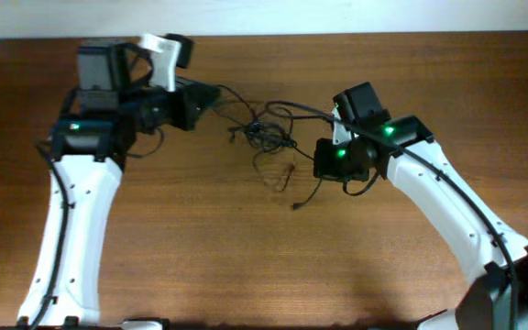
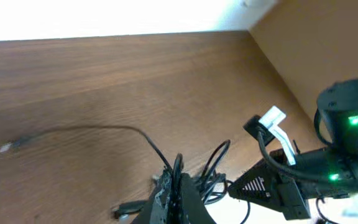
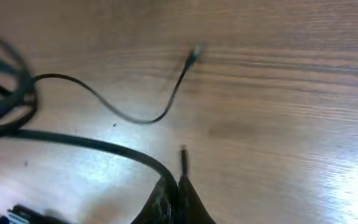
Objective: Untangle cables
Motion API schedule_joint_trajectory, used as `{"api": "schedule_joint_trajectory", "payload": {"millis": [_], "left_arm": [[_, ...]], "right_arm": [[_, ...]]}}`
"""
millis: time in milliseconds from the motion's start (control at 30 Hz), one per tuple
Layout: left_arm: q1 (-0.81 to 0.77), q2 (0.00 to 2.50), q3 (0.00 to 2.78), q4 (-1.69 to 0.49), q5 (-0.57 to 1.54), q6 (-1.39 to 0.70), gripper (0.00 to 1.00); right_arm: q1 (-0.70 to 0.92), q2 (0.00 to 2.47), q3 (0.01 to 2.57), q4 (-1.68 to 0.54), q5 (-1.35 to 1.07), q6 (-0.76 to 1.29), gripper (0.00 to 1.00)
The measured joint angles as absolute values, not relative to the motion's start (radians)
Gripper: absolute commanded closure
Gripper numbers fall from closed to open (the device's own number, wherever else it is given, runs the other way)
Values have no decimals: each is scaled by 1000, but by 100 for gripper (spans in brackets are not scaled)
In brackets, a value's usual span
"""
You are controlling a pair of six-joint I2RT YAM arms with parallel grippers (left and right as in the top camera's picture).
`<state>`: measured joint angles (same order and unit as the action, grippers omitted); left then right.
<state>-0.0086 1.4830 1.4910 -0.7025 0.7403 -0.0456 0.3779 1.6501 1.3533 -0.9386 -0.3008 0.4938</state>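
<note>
I will next move my right gripper away over bare tabletop, to the right in the overhead view. Then I will let go of its cable, because the cable curves slack from the looped tangle.
A loose tangle of thin black cables (image 1: 266, 131) hangs in the air between my two grippers. My left gripper (image 1: 202, 97) is shut on a cable at the tangle's left; in the left wrist view its jaws (image 2: 178, 186) pinch a strand that runs away to a small plug (image 2: 5, 147). My right gripper (image 1: 324, 158) is shut on a cable at the tangle's right; in the right wrist view its jaws (image 3: 176, 190) clamp a thick strand with a short plug end (image 3: 183, 158) sticking out. A thinner cable (image 3: 129, 115) curves to a plug (image 3: 191, 57).
The wooden table (image 1: 246, 247) runs to a white wall at the back. A loose cable end (image 1: 297, 203) trails toward the front of the tangle. My right arm (image 2: 328, 168) shows in the left wrist view, close behind the tangle.
</note>
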Motion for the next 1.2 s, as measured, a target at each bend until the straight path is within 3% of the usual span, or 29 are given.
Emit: {"api": "schedule_joint_trajectory", "payload": {"millis": [167,333,400,433,500,667,833,1000,1200], "left_arm": [[23,1482,1491,-708,751,-103,100],[20,1481,1491,-815,631,-118,100],[15,1481,1491,-866,602,-118,100],[-1,1481,1493,-894,582,-118,100],[-56,1485,1496,-932,558,-130,100],[-178,1636,1498,-826,711,-181,100],[-181,1660,1505,-503,1007,-287,100],[-181,1660,1505,-489,1090,-296,100],[-181,1660,1505,-489,1092,-296,100]], "right_arm": [[193,1654,1362,-1003,-336,462,96],[157,1654,1364,-1045,-357,419,94],[155,1654,1363,-1051,-353,415,67],[147,1654,1364,-1056,-360,381,40],[128,1658,1382,-1087,-381,329,29],[127,1662,1528,-1098,-540,262,31],[165,1662,1530,-971,-595,414,47],[263,1737,1531,-895,-604,506,60],[277,1790,1531,-887,-577,622,60]]}}
